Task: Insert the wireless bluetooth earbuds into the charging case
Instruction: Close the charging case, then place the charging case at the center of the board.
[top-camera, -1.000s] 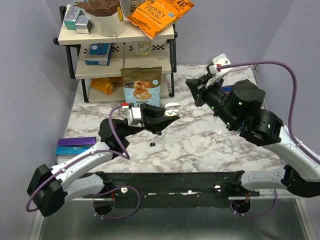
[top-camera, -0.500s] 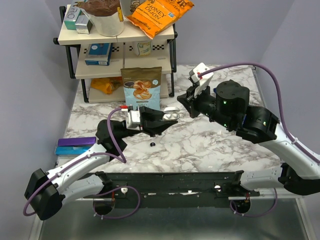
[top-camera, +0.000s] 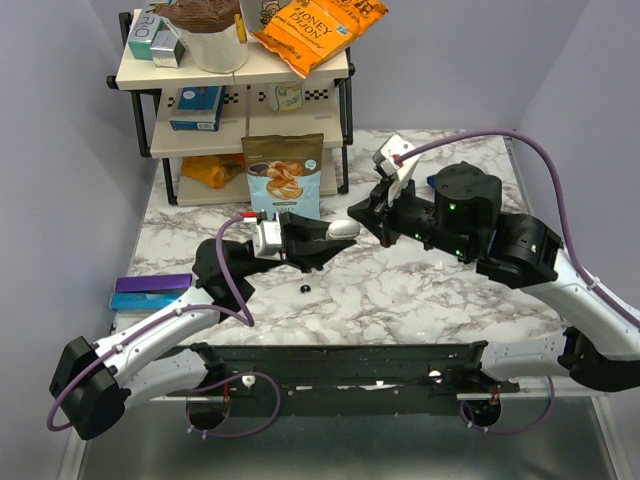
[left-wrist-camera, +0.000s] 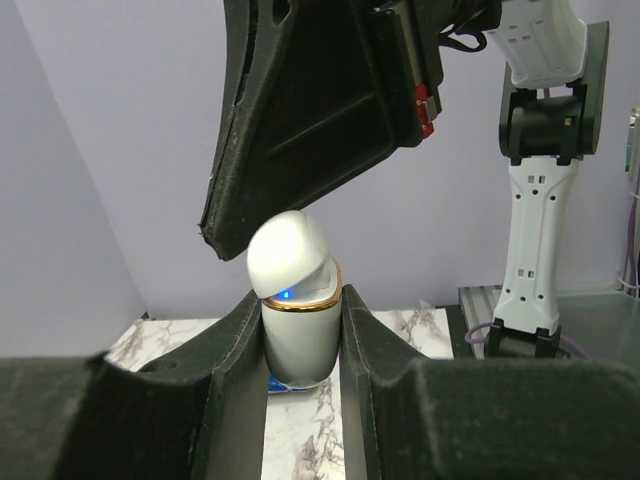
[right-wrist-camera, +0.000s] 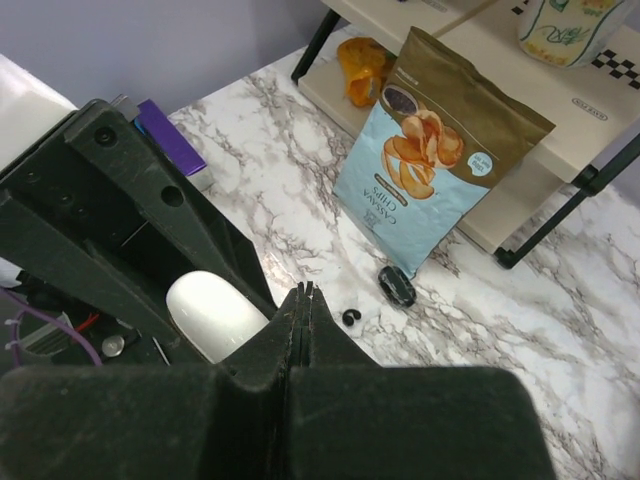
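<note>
My left gripper will next tilt its fingers down and lower the charging case onto the empty marble past the earbud.
My left gripper is shut on the white charging case, which stands upright between its fingers above the table. The case has a gold rim, and its lid is tilted nearly closed with a blue light in the gap. My right gripper is shut and empty, with its tip against the lid's right side. The case lies just left of the shut right gripper. One tiny black earbud lies on the marble below the case, also seen as an earbud.
A blue chip bag leans against a shelf rack at the back left, with an orange snack bag on top. A purple box lies at the left edge. A black oval object sits by the chip bag.
My right gripper has swung left and down onto the case. The case's lid, open a second ago, now stands nearly closed. The left gripper has barely moved.
</note>
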